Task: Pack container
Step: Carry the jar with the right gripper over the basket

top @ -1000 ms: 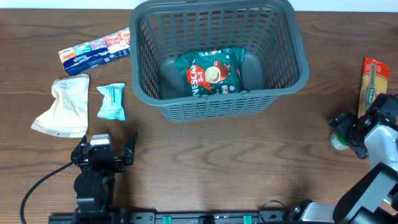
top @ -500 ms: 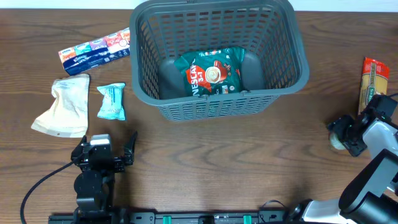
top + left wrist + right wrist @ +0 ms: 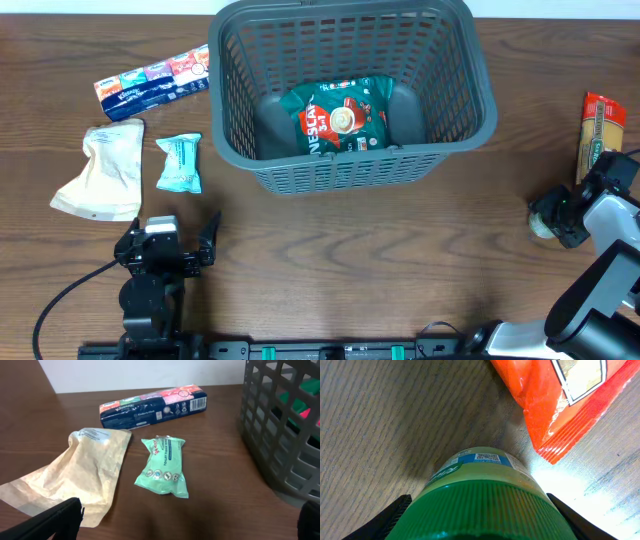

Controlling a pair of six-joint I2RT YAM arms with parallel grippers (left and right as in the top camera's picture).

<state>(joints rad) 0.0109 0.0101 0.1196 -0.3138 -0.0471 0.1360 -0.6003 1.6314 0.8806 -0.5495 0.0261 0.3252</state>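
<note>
My right gripper is going to rise and swing outward and to its left in the overhead view, over the container's bare bottom. It will release the jar (image 3: pixel 543 222) inside.
The container (image 3: pixel 480 75), a dark grey lattice basket, stands at the back centre with a green Nescafe packet (image 3: pixel 343 115) on its floor; its wall also fills the right of the left wrist view (image 3: pixel 280 435). My right gripper (image 3: pixel 552 215) is at the far right edge, shut on a green-lidded jar (image 3: pixel 477 505), one finger pressed against each side of the ribbed lid. The jar (image 3: pixel 543 222) rests on the table. My left gripper (image 3: pixel 170 228) stands open at the front left with nothing between its fingers (image 3: pixel 52 517).
An orange pasta packet (image 3: pixel 598 135) lies just behind the jar (image 3: pixel 565 395). At the left lie a tissue multipack (image 3: pixel 152 82), a beige pouch (image 3: pixel 102 172) and a teal packet (image 3: pixel 180 162), all ahead of my left gripper.
My right gripper's jaws have closed in onto the jar's lid. The jar shifted slightly. The left arm has not moved.
</note>
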